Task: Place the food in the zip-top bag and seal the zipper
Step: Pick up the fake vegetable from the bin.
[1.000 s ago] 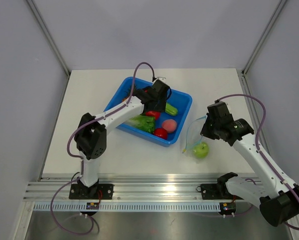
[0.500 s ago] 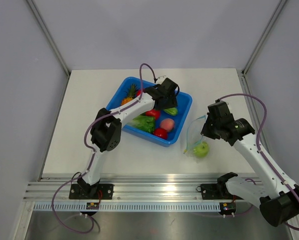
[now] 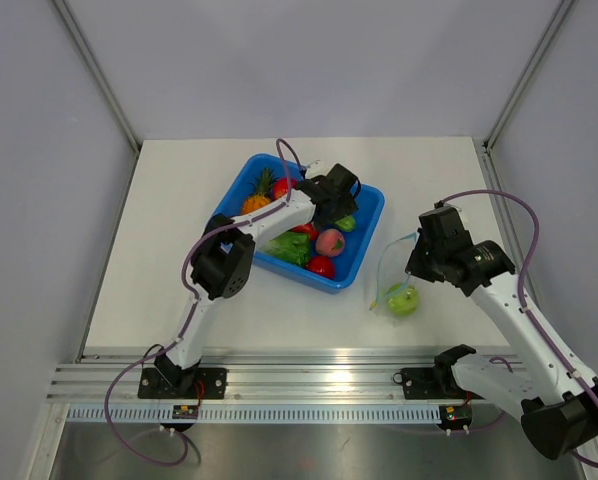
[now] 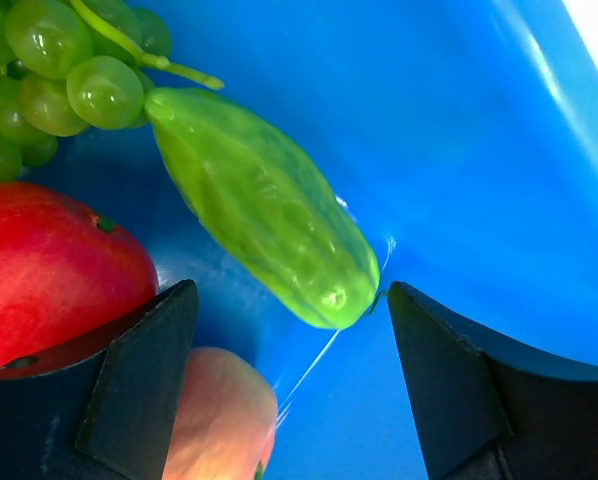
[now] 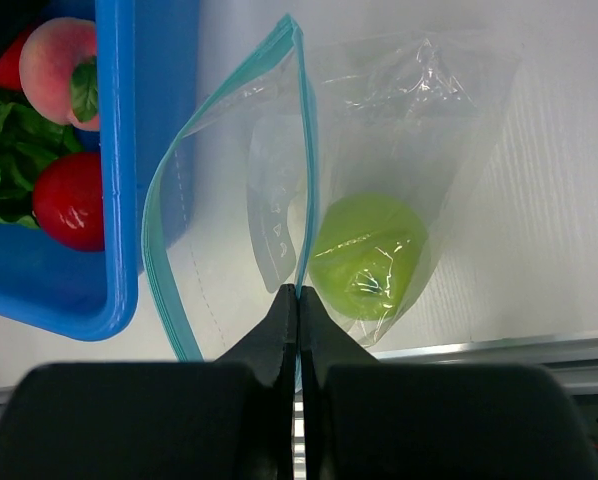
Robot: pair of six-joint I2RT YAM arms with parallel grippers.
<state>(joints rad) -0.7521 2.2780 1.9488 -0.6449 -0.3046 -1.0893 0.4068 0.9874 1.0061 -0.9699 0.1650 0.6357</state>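
Observation:
My left gripper should lower next onto the green pepper's blunt half, as its open fingers already straddle that end.
My left gripper (image 4: 291, 385) is open inside the blue tray (image 3: 364, 205), low over a green vegetable (image 4: 264, 205), with a red apple (image 4: 49, 265) and pink peach (image 4: 219, 415) at its left finger and green grapes (image 4: 59, 75) beyond. My right gripper (image 5: 298, 300) is shut on the teal zipper (image 5: 307, 150) edge of the clear zip-top bag (image 5: 419, 130), holding its mouth open. A green apple (image 5: 367, 255) lies inside the bag, which also shows in the top view (image 3: 394, 275). Lettuce (image 3: 287, 247), a tomato (image 3: 321, 266) and a pineapple (image 3: 260, 193) sit in the tray.
The blue tray stands mid-table, its right wall close to the bag mouth (image 5: 114, 160). The metal rail (image 3: 309, 370) runs along the table's near edge just below the bag. Grey walls enclose the table on three sides.
My left gripper has moved slightly right in the tray, over the green pepper. The right gripper and bag have barely moved.

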